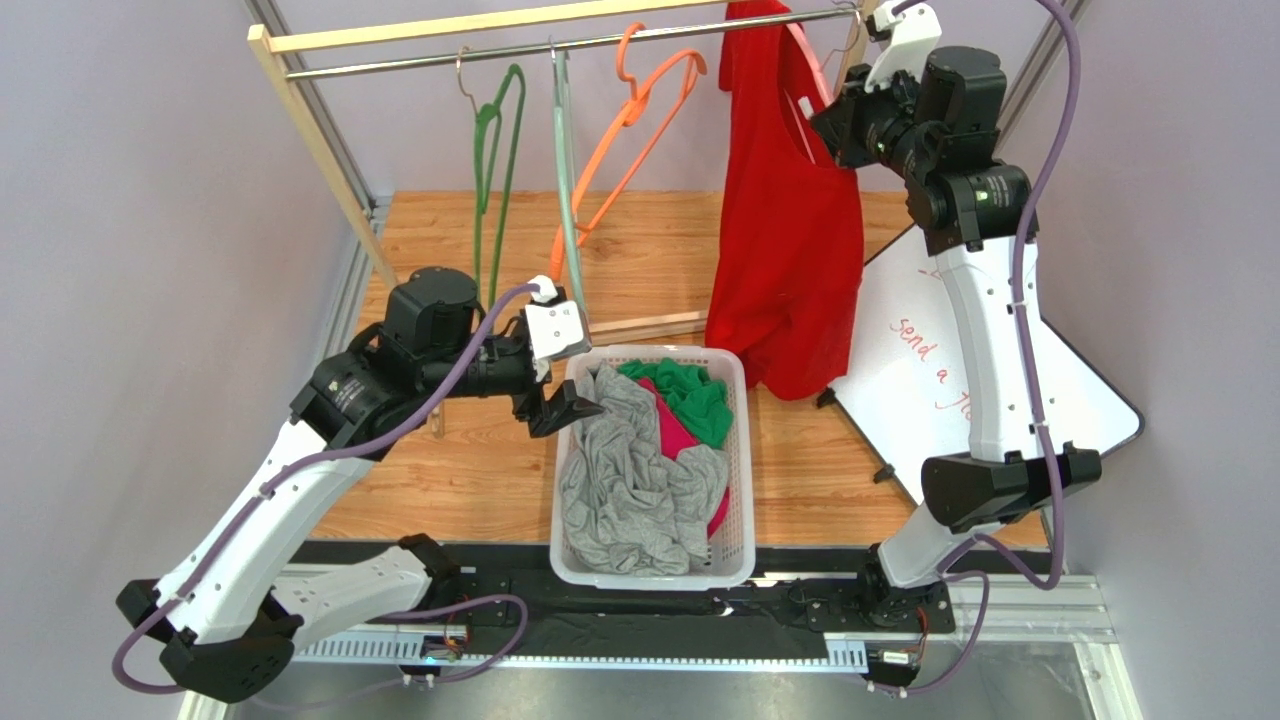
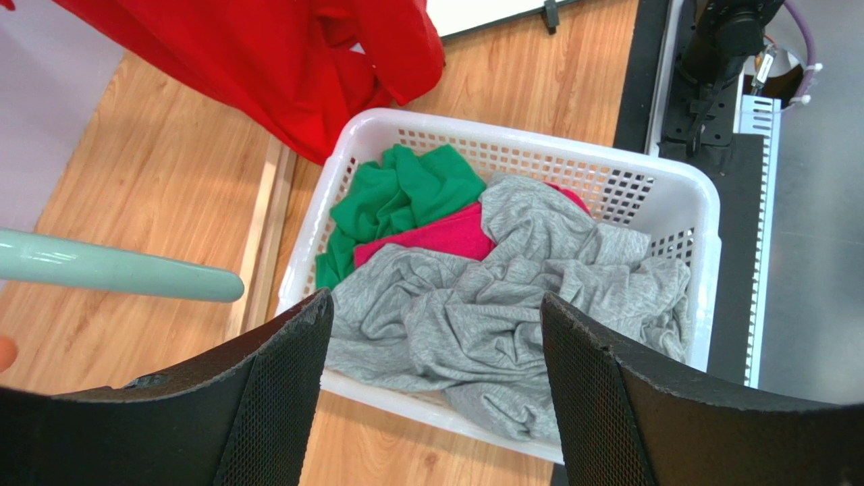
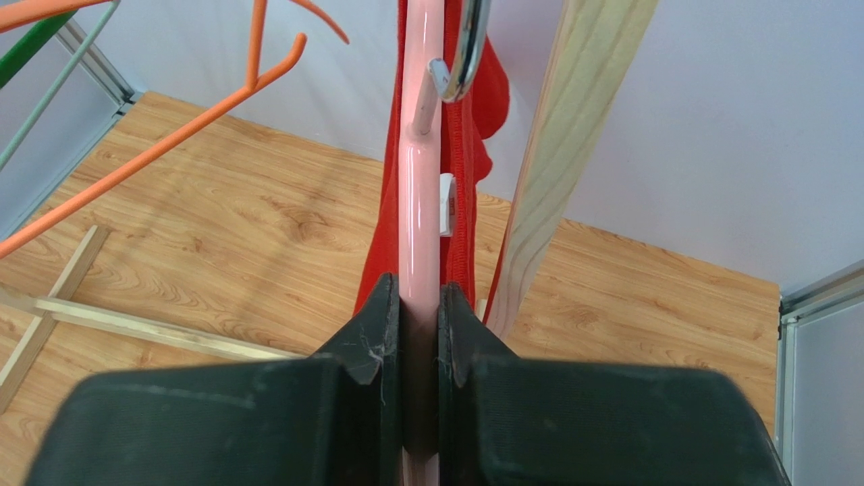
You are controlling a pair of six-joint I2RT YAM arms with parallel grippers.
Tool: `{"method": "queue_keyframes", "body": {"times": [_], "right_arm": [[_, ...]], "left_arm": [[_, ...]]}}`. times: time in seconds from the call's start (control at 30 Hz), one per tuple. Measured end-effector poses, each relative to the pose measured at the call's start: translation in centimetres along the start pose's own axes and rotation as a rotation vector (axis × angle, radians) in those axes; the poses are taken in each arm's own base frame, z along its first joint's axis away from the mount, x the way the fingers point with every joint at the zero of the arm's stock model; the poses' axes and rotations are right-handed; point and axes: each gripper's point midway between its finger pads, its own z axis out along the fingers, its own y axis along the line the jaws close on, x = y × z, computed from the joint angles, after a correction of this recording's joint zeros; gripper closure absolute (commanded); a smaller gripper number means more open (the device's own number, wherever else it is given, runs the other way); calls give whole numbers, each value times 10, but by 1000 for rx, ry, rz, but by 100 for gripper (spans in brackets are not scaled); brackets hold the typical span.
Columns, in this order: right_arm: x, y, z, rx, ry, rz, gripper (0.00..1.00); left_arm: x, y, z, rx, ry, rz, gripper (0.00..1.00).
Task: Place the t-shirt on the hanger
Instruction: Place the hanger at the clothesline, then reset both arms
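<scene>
My right gripper is around the hanger's arm (image 1: 819, 89) (image 3: 419, 294) with the hanger's hook up on the bar, so next it needs to stay nearly still and open to release it.
The bright red t-shirt (image 1: 781, 225) hangs from the rail at the back right, draped on the pale pink hanger (image 1: 807, 68). In the right wrist view the pink hanger (image 3: 419, 203) runs straight up between my fingers, with red cloth (image 3: 469, 192) behind it and the metal hook (image 3: 466, 46) at the top. My right gripper (image 3: 418, 304) is shut on the hanger's arm, high by the rail (image 1: 827, 113). My left gripper (image 1: 564, 402) is open and empty, at the left rim of the white basket (image 1: 571, 450). The shirt's hem also shows in the left wrist view (image 2: 294, 61).
The basket (image 2: 669, 182) holds a grey garment (image 2: 507, 304), a green one (image 2: 406, 192) and a magenta one (image 2: 436, 235). An orange hanger (image 1: 639, 128), a dark green hanger (image 1: 496, 150) and a mint-green hanger (image 1: 565, 165) hang on the rail (image 1: 451, 57). A whiteboard (image 1: 962, 345) lies at right.
</scene>
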Motion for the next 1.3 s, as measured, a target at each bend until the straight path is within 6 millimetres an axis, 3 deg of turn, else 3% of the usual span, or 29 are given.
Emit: {"method": "queue_keyframes", "body": {"times": [0.23,0.43,0.53,0.67,0.73,0.8,0.93,1.07,1.17,1.3], "right_arm": [[4,-8,21,-5,2,7,98],[1,-3,22,-34,-15,20,48],[2,1,15,-48,-21,29,34],[6,8,-12,-50,-24,30,17],[1,11,-30,-48,-44,20,6],[-7,13,-52,-37,-77,2,0],[-22,17,-96,-11,-150,-36,0],[-32,20,-135,14,-208,-60,0],[-28,24,-158,19,-220,-69,0],[-9,33,-177,-5,-191,-65,0]], "left_arm": [[5,5,1,-15,18,-11,20],[14,6,-2,-24,37,-30,17],[21,2,-4,-20,43,-43,13],[25,-2,-10,-28,31,-72,7],[20,-2,-14,-38,10,-91,3],[13,0,-18,-59,-24,-114,3],[-3,2,-29,-102,-89,-156,1],[-20,19,-58,-222,-160,-214,1],[-42,34,-89,-345,-220,-216,1],[-63,30,-121,-432,-269,-188,1]]}}
